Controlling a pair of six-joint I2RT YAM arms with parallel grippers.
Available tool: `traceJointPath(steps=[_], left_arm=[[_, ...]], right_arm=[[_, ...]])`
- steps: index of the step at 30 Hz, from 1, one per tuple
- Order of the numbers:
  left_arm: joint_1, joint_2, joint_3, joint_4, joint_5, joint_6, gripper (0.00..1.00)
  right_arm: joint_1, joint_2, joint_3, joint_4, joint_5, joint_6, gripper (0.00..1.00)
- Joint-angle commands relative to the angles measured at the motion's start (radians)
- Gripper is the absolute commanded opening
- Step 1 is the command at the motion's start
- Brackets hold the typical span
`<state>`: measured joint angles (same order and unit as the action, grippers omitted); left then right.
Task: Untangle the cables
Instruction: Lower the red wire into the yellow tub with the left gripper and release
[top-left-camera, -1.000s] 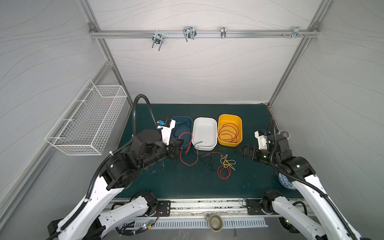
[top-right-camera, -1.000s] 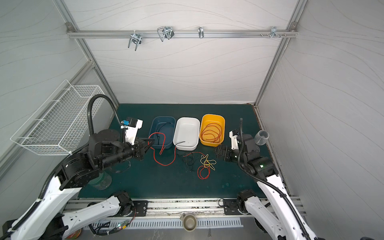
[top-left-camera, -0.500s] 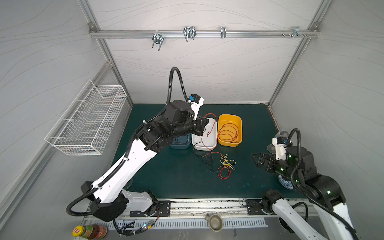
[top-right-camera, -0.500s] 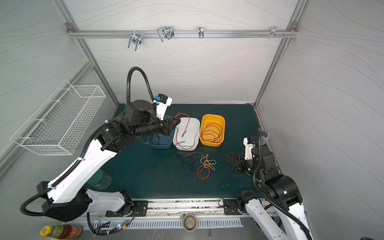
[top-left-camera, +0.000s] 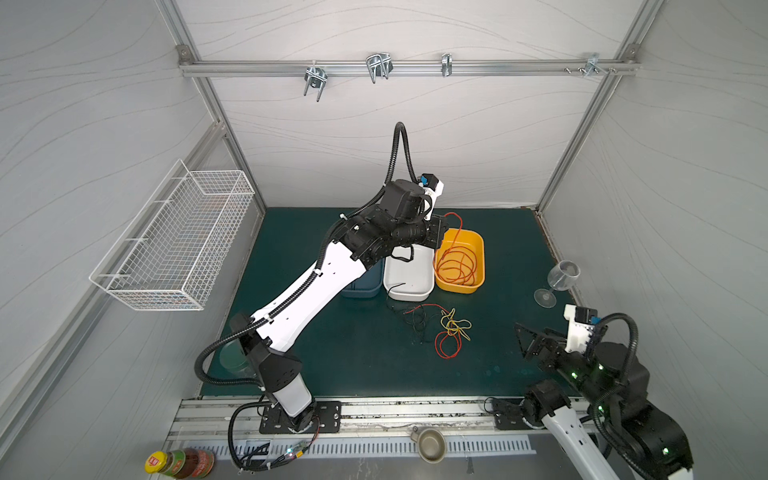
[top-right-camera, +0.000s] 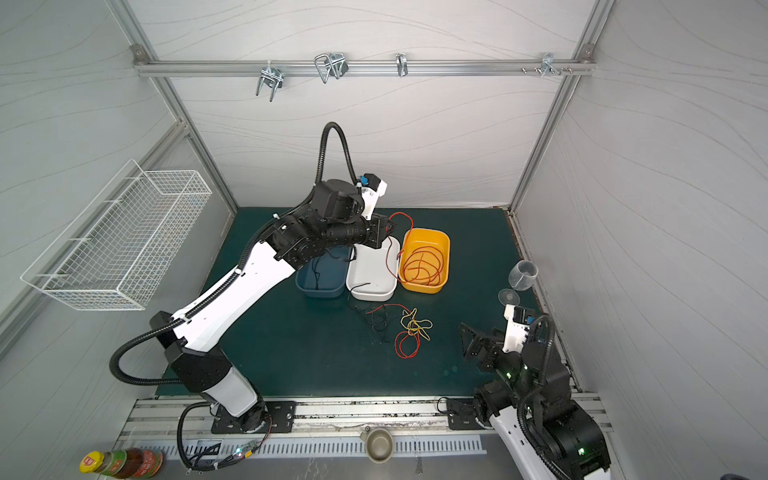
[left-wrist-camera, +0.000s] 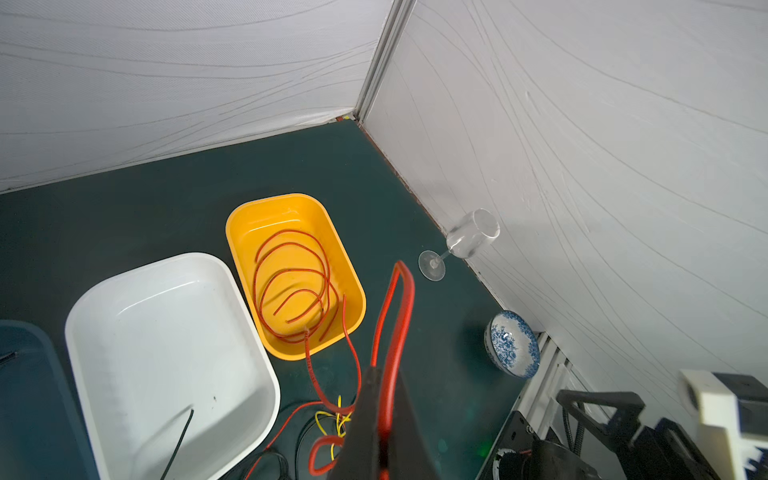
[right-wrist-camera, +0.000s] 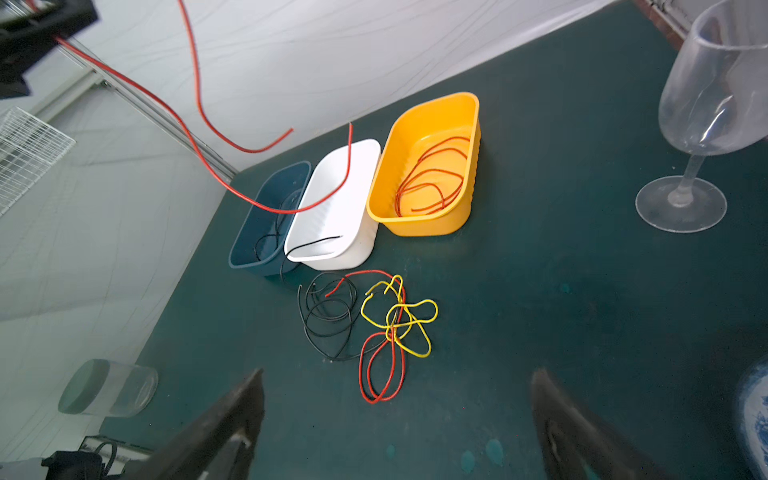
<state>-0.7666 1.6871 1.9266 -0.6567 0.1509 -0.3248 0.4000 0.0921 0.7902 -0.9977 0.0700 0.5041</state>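
The yellow bin (top-left-camera: 480, 257) (left-wrist-camera: 296, 281), which holds another red cable, is below the left gripper, so the left gripper will next move down over to it and let go of the red cable there.
A tangle of red, yellow and black cables (top-left-camera: 444, 328) (top-right-camera: 407, 328) (right-wrist-camera: 374, 324) lies on the green mat in front of three bins. My left gripper (top-left-camera: 440, 232) (top-right-camera: 388, 228) (left-wrist-camera: 384, 399) is raised over the white bin (top-left-camera: 409, 286) and the yellow bin (top-left-camera: 480, 257), shut on a red cable (left-wrist-camera: 399, 307) (right-wrist-camera: 199, 153) that dangles free below it. Another red cable (top-left-camera: 459, 262) is coiled in the yellow bin. A black cable (right-wrist-camera: 270, 241) lies in the blue bin (top-right-camera: 320, 286). My right gripper (top-left-camera: 525, 340) (right-wrist-camera: 399, 374) is open and empty, near the mat's front right.
A wine glass (top-left-camera: 559, 282) stands upright near the right wall, with a blue-and-white bowl (left-wrist-camera: 513, 343) nearby. A clear jar with a green lid stands at the front left of the mat. A wire basket (top-left-camera: 178, 245) hangs on the left wall.
My left arm rose from beside the blue bin and swung right, carrying the red cable over the white and yellow bins. My right arm drew back toward the front right.
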Motion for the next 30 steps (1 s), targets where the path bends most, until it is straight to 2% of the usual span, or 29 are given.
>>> traceJointPath(steps=[1,9,20,30], left_arm=[[0.004,0.069,0.081,0.057,-0.001,0.018,0.0],[0.004,0.273,0.221,0.054,-0.004,0.004,0.0],[0.004,0.569,0.467,-0.033,-0.073,0.036,0.0],[0.003,0.743,0.519,-0.014,-0.074,0.0,0.0]], right_arm=[[-0.001,-0.042,-0.013,0.042,0.034,-0.004,0.99],[-0.029,-0.048,-0.019,0.043,0.009,-0.021,0.99],[-0.029,-0.068,-0.021,0.044,0.017,-0.028,0.99],[-0.03,-0.069,-0.023,0.048,0.017,-0.033,0.99]])
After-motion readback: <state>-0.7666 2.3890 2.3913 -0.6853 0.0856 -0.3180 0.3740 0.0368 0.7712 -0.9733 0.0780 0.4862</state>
